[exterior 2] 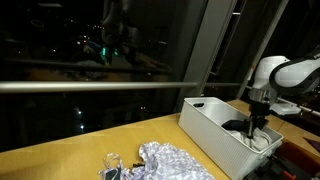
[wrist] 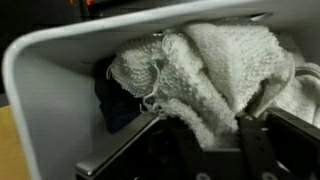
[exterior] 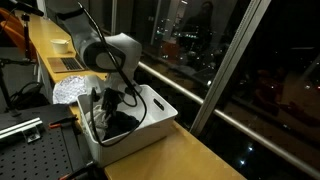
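Note:
The robot's gripper is surrounded by the bin's sides, so it needs to rise up out of the bin [exterior 2: 213,124] next, then go across over the patterned grey-white cloth [exterior 2: 176,162] to release the towel.
A white plastic bin [exterior: 152,117] [exterior 2: 213,124] stands on a wooden table beside a night window. My gripper [exterior: 107,108] [exterior 2: 256,126] reaches down into it. In the wrist view the bin wall [wrist: 45,75] curves around a fluffy white towel [wrist: 220,60], with a dark cloth [wrist: 113,100] beneath it. A fold of the towel runs down between my gripper's [wrist: 205,132] two black fingers [wrist: 252,140], which are closed against it. Dark cloth [exterior: 120,126] also shows in the bin in an exterior view.
A patterned grey-white cloth [exterior 2: 172,160] [exterior: 70,90] lies on the table next to the bin, with a small clear object [exterior 2: 112,165] beside it. A bowl [exterior: 62,43] sits farther along the table. A perforated black board [exterior: 30,150] lies below the table edge. The window frame runs close behind the bin.

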`<state>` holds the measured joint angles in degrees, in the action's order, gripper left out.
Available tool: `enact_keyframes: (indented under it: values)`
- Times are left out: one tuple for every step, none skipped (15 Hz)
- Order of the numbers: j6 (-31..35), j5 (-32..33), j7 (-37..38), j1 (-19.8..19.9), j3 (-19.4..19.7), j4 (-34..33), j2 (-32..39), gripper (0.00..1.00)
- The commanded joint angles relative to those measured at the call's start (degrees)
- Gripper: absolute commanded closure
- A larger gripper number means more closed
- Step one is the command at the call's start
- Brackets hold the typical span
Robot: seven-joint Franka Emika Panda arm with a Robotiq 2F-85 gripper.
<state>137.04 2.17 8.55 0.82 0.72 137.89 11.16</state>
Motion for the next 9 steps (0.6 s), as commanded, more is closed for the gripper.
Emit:
enact_keyframes:
  values:
    - [-6.49,0.28,2.02,-0.23,0.78,4.04,-13.95,0.94]
    - [-8.71,0.89,2.69,-0.25,0.55,3.73,-16.80,0.94]
    - [-11.20,1.33,3.40,-0.33,0.05,2.63,-19.24,0.94]
    - [-13.45,1.68,3.94,-0.43,-0.53,1.19,-21.42,0.94]
    - [-15.88,1.98,4.54,-0.54,-1.19,-0.32,-23.54,0.94]
    - [-18.18,2.12,5.04,-0.78,-2.03,-2.41,-24.98,0.94]
    - [-20.59,2.15,5.52,-1.03,-2.97,-4.40,-26.39,0.94]
    - [-22.79,2.27,6.11,-1.41,-4.10,-6.65,-27.53,0.94]
    - [-24.57,2.43,6.66,-1.86,-5.28,-8.85,-28.46,0.94]
